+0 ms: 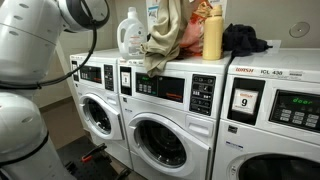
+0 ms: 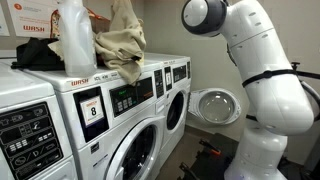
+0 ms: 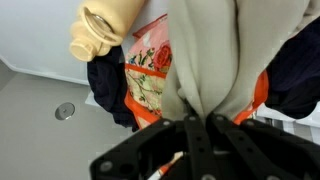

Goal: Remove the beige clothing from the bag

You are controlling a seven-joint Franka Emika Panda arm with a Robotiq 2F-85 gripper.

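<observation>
The bunched fold comes down in my gripper toward the washer's front edge below it next, where the beige clothing's lower end already drapes, for release.
The beige clothing (image 1: 166,38) hangs lifted above the washers in both exterior views (image 2: 120,42). In the wrist view it is a bunched beige fold (image 3: 205,50) pinched between my gripper's fingers (image 3: 198,122), which are shut on it. Beneath it is the bag (image 3: 148,72), floral with an orange rim, sitting on top of a washing machine (image 1: 165,95). The gripper itself is above the frame in the exterior views.
A yellow water bottle (image 1: 212,36), a clear jug (image 1: 130,34) and dark clothing (image 1: 245,40) stand on the washer tops. A white bottle (image 2: 74,40) is in the foreground. A washer door (image 2: 214,105) stands open. The wall is close behind.
</observation>
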